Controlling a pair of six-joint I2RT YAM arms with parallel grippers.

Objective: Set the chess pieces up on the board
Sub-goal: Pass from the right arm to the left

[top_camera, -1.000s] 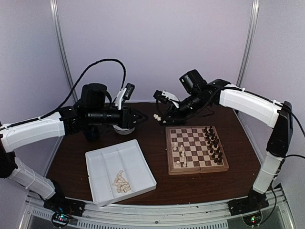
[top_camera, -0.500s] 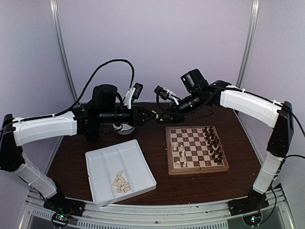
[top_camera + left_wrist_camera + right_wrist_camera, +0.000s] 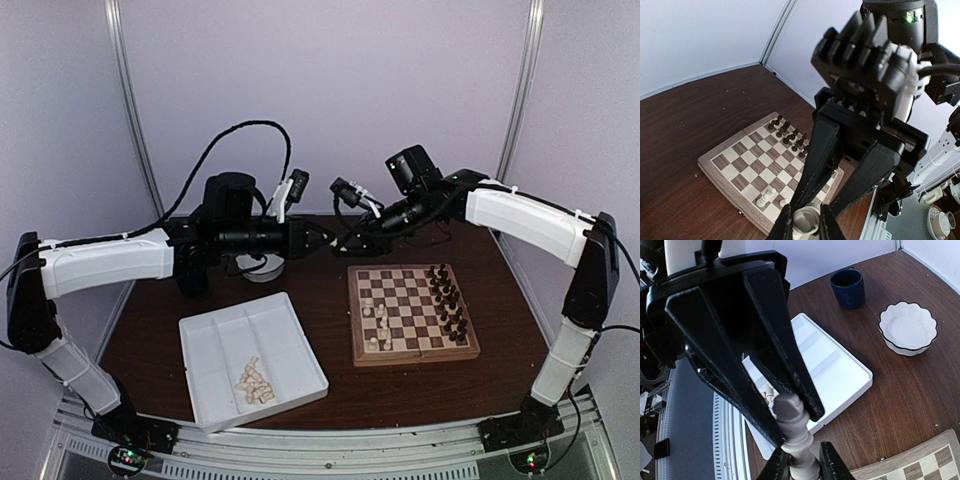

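Note:
Next, the left gripper moves down toward the right in the top view to release the cream chess piece, as the board's empty edge square (image 3: pixel 367 299) beside the tall chess piece (image 3: pixel 751 192) lies below it.
Both grippers meet in the air behind the board (image 3: pixel 412 312). My right gripper (image 3: pixel 801 467) is shut on the base of a cream chess piece (image 3: pixel 792 427). My left gripper (image 3: pixel 806 229) is closed on the same piece (image 3: pixel 806 220) from the other end, and its black fingers (image 3: pixel 775 340) flank the head. In the top view the left gripper (image 3: pixel 328 240) and right gripper (image 3: pixel 347 240) are tip to tip. Dark pieces (image 3: pixel 447 300) fill the board's right side. A few cream pieces (image 3: pixel 378 320) stand at its left.
A white divided tray (image 3: pixel 240 335) lies left of the board with several cream pieces (image 3: pixel 253 380) in its middle compartment. A white scalloped bowl (image 3: pixel 908 329) and a dark blue cup (image 3: pixel 848 287) stand at the back left of the brown table.
My left arm reached right to the right gripper and its jaws closed around the cream piece. The right gripper shifted slightly right and kept its hold.

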